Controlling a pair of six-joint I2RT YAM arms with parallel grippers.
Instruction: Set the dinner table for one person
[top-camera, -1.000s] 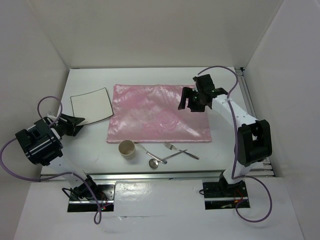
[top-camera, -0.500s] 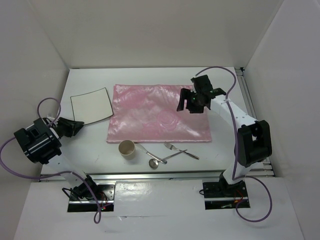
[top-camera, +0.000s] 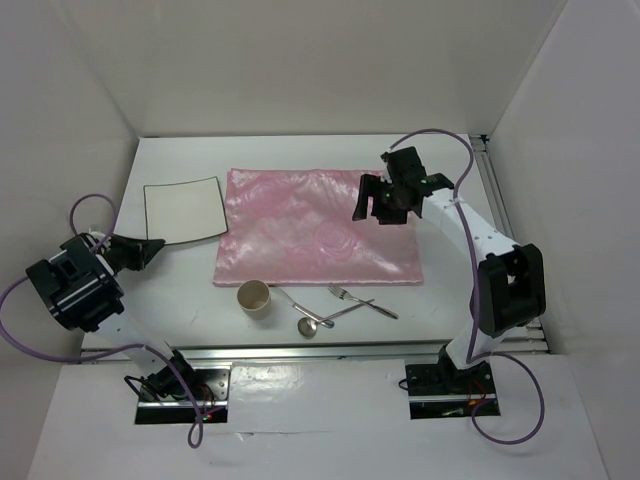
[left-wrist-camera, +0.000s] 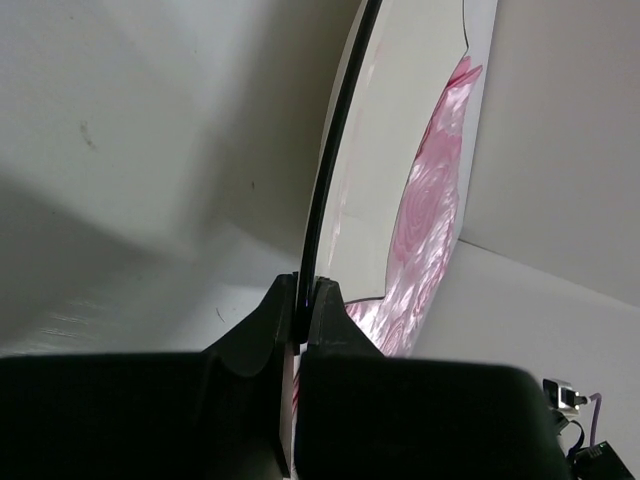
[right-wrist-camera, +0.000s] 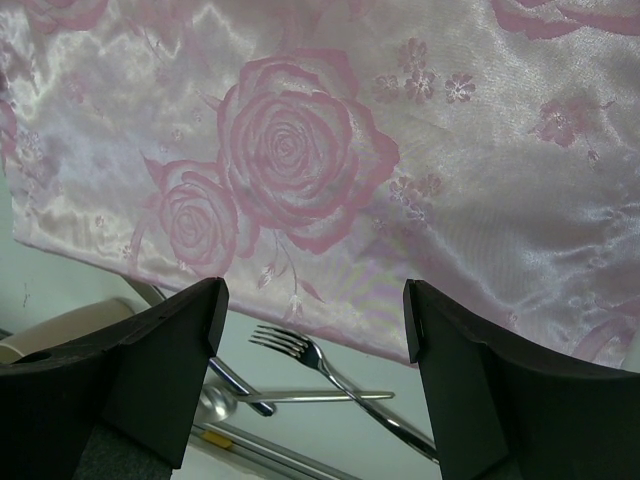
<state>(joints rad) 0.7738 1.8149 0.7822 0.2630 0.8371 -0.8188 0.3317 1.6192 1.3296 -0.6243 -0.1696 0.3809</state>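
Next, I carry the plate (top-camera: 183, 210) onto the pink cloth's bare middle (top-camera: 318, 224) and release it, since that spot lies to the right of my left gripper in the top view.
A small white square plate (top-camera: 183, 210) lies at the left of the dinner table (top-camera: 300, 152), beside a shiny pink cloth (top-camera: 315, 228). My left gripper (top-camera: 153, 246) is shut on the plate's near corner. In the left wrist view the plate's dark rim (left-wrist-camera: 330, 180) runs edge-on up from between the fingers of the left gripper (left-wrist-camera: 303, 290). My right gripper (top-camera: 385, 205) hovers open over the cloth's right part. Its wrist view shows the right gripper (right-wrist-camera: 315, 300) empty above the rose pattern (right-wrist-camera: 300, 150).
A beige cup (top-camera: 253, 297), a fork (top-camera: 345, 293), a spoon (top-camera: 308, 326) and a knife (top-camera: 292, 301) lie near the front rail (top-camera: 330, 350). The wrist view shows the fork (right-wrist-camera: 330, 365) and spoon (right-wrist-camera: 215, 400) too. White walls enclose the table on three sides.
My left gripper has closed on the plate's near corner, and the plate has shifted slightly. The right gripper drifted a little to the left, still open.
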